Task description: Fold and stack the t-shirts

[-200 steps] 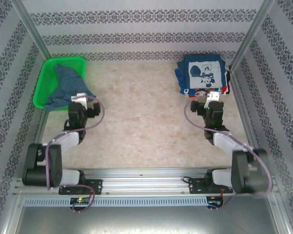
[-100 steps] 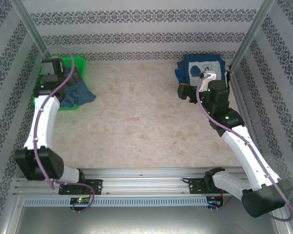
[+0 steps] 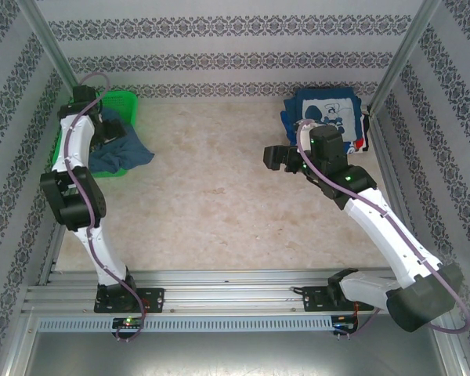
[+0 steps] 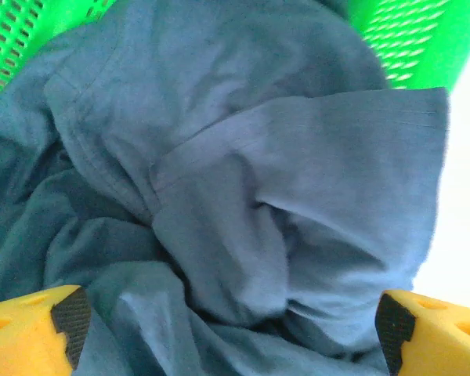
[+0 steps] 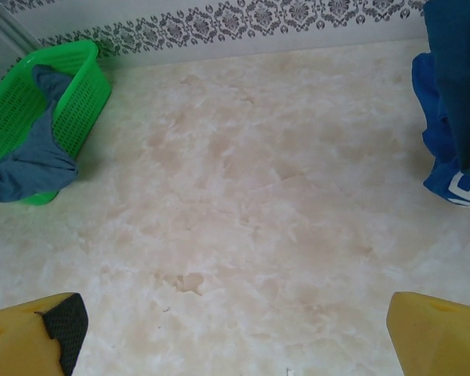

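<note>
My left gripper lowers its open fingers astride the fold of bunched blue cloth below and closes next, since the fold stands raised between them.
A crumpled slate-blue t-shirt (image 3: 124,150) lies half in a green mesh basket (image 3: 127,100), spilling over its near rim onto the table. My left gripper (image 3: 100,129) hangs right over it. In the left wrist view the blue cloth (image 4: 243,172) bunches between its wide-apart fingers; the gripper (image 4: 229,333) is open. A folded stack of navy t-shirts with white cartoon-mouse prints (image 3: 329,117) sits at the far right. My right gripper (image 3: 272,157) stands open left of the stack, above bare table (image 5: 231,329).
The right wrist view shows the basket (image 5: 70,70) far left and the stack's edge (image 5: 454,102) at right. Patterned walls and metal posts (image 3: 395,66) close the table in. Marble tabletop (image 3: 219,188) lies between basket and stack.
The left arm has reached out farther over the basket and the blue shirt. The right gripper has swung away from the stack, leftward over the table.
</note>
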You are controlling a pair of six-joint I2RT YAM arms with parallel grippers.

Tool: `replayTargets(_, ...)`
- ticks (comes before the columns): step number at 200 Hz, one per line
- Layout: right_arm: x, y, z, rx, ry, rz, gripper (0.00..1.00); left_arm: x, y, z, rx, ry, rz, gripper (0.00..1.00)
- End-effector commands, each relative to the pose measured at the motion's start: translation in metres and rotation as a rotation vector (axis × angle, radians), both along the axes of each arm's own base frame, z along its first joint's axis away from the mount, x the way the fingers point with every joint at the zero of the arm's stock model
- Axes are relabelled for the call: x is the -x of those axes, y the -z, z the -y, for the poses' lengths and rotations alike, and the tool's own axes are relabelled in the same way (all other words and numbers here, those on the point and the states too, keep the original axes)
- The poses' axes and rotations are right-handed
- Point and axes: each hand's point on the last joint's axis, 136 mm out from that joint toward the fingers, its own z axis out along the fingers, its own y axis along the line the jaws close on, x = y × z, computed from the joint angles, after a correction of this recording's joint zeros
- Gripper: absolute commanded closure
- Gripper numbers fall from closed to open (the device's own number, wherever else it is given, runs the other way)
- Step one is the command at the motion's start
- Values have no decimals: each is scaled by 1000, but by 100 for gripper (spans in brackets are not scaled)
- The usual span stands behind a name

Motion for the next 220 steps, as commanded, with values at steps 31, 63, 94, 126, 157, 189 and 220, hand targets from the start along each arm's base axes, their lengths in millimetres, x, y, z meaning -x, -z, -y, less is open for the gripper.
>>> replayTargets(31,5,-2,-2,-8,-3,-6,2,27,17,11,116,5,-118,12)
replayTargets(63,0,-1,-4,-6,-7,-13,2,43,27,21,146,33,-152,18)
replayTargets(94,-6,-2,-8,-8,-11,-9,2,48,34,31,193,57,-164,30)
replayTargets(126,-12,-6,-15,-12,-22,0,2,45,20,36,209,74,-121,65)
replayTargets(157,-14,-8,-20,-9,-25,10,2,36,-12,45,245,98,-20,100)
replayTargets(189,-14,-7,-23,-6,-26,9,2,19,-73,54,269,123,142,100)
replayTargets(220,-17,-9,-26,-26,-27,15,2,-1,-161,72,275,192,362,100)
